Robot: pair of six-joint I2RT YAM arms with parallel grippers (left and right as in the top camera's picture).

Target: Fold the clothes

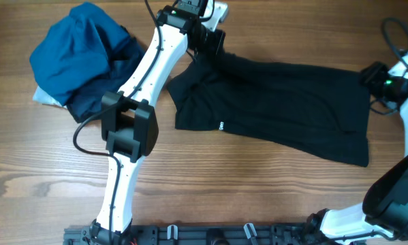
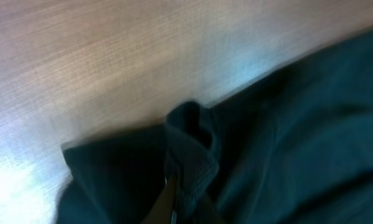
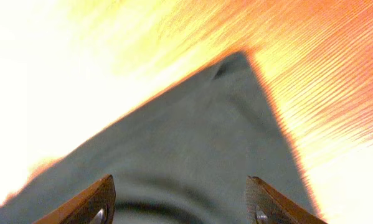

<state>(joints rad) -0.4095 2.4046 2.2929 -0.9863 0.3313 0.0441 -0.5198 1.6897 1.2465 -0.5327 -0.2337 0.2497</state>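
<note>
I will first pull the shirt's bunched far edge back toward the white logo [image 1: 221, 126] with my left gripper, then open the gripper, to get that far edge to the shirt's near edge.
The black shirt [image 1: 278, 102] lies spread across the table's middle and right, with a small white logo [image 1: 222, 126] near its lower left edge. My left gripper [image 1: 205, 42] is at the shirt's far left corner, shut on a bunched fold of the black fabric [image 2: 192, 155]. My right gripper [image 1: 375, 76] is at the shirt's far right corner; its fingers [image 3: 181, 202] are spread open over a pointed corner of the dark cloth [image 3: 198, 143], holding nothing.
A bright-blue and navy bundle of garments [image 1: 81, 58] sits at the back left, over something white [image 1: 45, 99]. Bare wooden table [image 1: 258, 190] lies in front of the shirt. A black cable [image 1: 394, 34] loops at the far right.
</note>
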